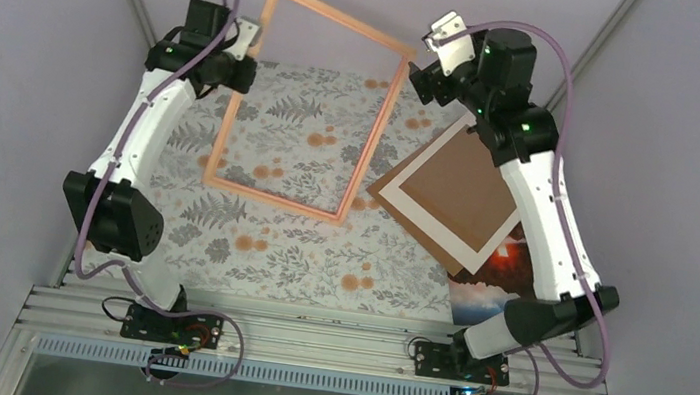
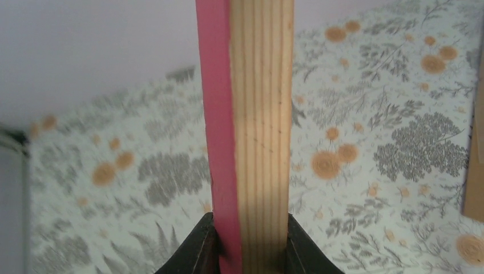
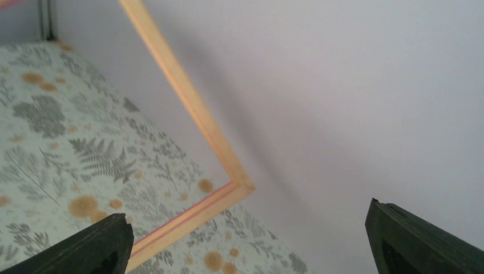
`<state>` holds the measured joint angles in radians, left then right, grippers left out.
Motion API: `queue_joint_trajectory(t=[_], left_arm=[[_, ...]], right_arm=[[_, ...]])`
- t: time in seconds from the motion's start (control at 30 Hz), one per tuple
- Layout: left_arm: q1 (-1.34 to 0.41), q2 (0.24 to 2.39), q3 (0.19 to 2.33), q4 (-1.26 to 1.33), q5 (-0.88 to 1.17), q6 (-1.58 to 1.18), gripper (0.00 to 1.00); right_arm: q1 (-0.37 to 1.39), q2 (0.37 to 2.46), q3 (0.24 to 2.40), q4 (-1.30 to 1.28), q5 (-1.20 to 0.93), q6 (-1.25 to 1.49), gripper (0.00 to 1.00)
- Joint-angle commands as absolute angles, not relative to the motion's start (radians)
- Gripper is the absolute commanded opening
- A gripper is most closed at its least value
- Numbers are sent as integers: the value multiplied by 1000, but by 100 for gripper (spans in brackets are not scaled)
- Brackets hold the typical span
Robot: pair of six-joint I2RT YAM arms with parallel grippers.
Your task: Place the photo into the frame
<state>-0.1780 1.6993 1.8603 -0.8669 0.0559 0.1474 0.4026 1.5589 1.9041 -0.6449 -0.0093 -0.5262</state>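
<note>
My left gripper needs to lower and draw back the frame (image 1: 270, 200), levelling it onto the clear floral cloth, since the frame's far end hangs raised above the table.
The frame (image 1: 270, 200) hangs tilted above the floral cloth, its far end raised toward the back wall. My left gripper (image 1: 244, 45) is shut on the frame's left rail. In the left wrist view the rail (image 2: 259, 114), pink on one side and bare wood on the other, runs up from between the black fingers (image 2: 200, 245). My right gripper (image 1: 438, 39) is open just off the frame's far right corner and holds nothing. Its wrist view shows that corner (image 3: 237, 182) ahead of the wide-apart fingers (image 3: 97, 245). The photo (image 1: 506, 275) lies at the right, mostly covered.
A white border mat (image 1: 424, 222) lies on a brown backing board (image 1: 463, 186) at the right, both on top of the photo. The floral tablecloth (image 1: 288, 260) covers the table. Grey walls close in the back and both sides.
</note>
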Motion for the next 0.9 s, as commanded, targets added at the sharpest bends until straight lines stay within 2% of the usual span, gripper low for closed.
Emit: queue_joint_trajectory(t=[0.0, 0.2, 0.43, 0.77, 0.87], left_arm=[[-58, 1711, 1765, -872, 282, 13, 2], [60, 1793, 1622, -865, 487, 32, 2], [95, 1911, 1546, -789, 523, 38, 2], [97, 2026, 1481, -705, 521, -16, 3], [97, 2057, 1496, -711, 504, -2, 9]], right_arm=[[368, 1518, 1838, -586, -108, -429, 100], [244, 1492, 1741, -637, -287, -304, 100], [73, 1443, 1538, -668, -521, -194, 100], [-84, 1395, 1361, -702, -580, -206, 100], [-125, 1399, 1325, -723, -582, -213, 100]])
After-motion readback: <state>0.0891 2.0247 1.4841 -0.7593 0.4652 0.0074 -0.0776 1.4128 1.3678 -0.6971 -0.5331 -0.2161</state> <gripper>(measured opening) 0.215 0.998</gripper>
